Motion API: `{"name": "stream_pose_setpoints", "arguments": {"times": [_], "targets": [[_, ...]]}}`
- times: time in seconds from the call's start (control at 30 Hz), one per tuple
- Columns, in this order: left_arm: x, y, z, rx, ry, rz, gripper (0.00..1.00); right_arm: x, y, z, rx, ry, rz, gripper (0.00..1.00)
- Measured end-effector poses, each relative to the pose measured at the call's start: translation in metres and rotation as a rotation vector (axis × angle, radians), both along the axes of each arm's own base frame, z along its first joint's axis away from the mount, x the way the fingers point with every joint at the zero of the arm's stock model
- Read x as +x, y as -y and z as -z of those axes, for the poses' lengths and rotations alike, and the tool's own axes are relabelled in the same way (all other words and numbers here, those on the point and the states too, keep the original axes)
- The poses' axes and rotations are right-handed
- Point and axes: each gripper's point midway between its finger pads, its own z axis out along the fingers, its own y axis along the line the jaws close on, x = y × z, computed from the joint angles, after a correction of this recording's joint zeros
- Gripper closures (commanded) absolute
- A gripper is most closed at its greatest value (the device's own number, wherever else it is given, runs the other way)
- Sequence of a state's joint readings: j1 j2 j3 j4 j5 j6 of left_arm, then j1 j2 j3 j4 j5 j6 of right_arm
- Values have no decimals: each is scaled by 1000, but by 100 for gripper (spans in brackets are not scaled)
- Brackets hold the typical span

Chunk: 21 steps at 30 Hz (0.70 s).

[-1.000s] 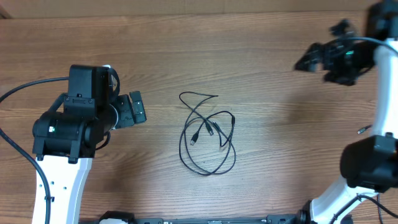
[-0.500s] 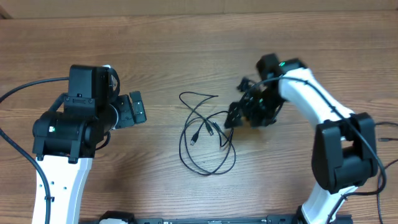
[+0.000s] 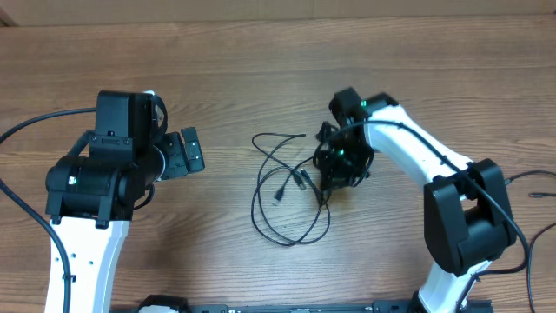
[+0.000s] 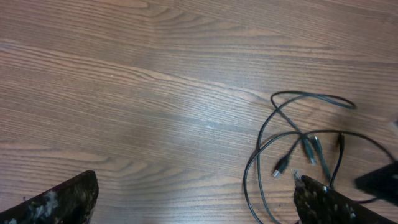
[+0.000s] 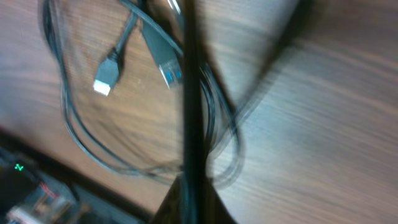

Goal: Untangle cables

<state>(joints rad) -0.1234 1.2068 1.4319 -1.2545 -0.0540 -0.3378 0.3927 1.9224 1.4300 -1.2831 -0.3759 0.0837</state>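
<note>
The robot's right gripper will next lift, swing toward the right in the overhead view and free the loop beside the other cables, as those lie clear of the tangle.
The cables (image 3: 300, 180) lie as a loose tangle of thin black cords in the middle of the table, with small plugs (image 3: 280, 193) inside the loops. My right gripper (image 3: 334, 169) is down at the tangle's right side, shut on one cable. In the blurred right wrist view that cable (image 5: 189, 93) runs taut and straight up out of the closed right gripper (image 5: 193, 199), past two plugs (image 5: 102, 84). My left gripper (image 3: 187, 152) stands open well left of the tangle. In the left wrist view the left gripper (image 4: 196, 205) frames bare wood, and the cables (image 4: 298, 143) lie at the right.
The wooden table (image 3: 278, 61) stretches behind and to both sides of the tangle. A thicker black arm cable (image 3: 35, 122) trails off the left arm. A small plug end (image 3: 539, 195) shows at the far right edge.
My right arm swung in from the far right down onto the tangle and shut on a cable there. The cords shifted slightly. The left arm stayed still.
</note>
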Motion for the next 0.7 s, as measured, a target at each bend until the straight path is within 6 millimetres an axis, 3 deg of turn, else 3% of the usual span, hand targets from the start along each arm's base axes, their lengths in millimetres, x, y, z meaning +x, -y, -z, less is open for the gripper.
{"name": "stream_pose_setpoints", "arguments": {"times": [0.17, 0.27, 0.33, 0.37, 0.43, 0.5, 0.57, 0.7], "targets": [[0, 0, 0, 0, 1, 0, 0, 50, 12, -98, -99, 246, 5, 96], [0, 0, 0, 0, -2, 0, 1, 79, 12, -176, -78, 473, 32, 96], [0, 0, 0, 0, -2, 0, 0, 103, 15, -272, -14, 790, 89, 96], [0, 0, 0, 0, -1, 0, 0, 104, 18, -293, -5, 855, 105, 96], [0, 0, 0, 0, -2, 0, 0, 112, 28, -371, 44, 1126, 183, 96], [0, 0, 1, 0, -3, 0, 0, 107, 47, -440, 65, 1359, 280, 96], [0, 0, 0, 0, -3, 0, 0, 100, 62, -479, 69, 1493, 355, 96], [0, 0, 0, 0, -3, 0, 1, 73, 118, -573, 30, 1827, 648, 96]]}}
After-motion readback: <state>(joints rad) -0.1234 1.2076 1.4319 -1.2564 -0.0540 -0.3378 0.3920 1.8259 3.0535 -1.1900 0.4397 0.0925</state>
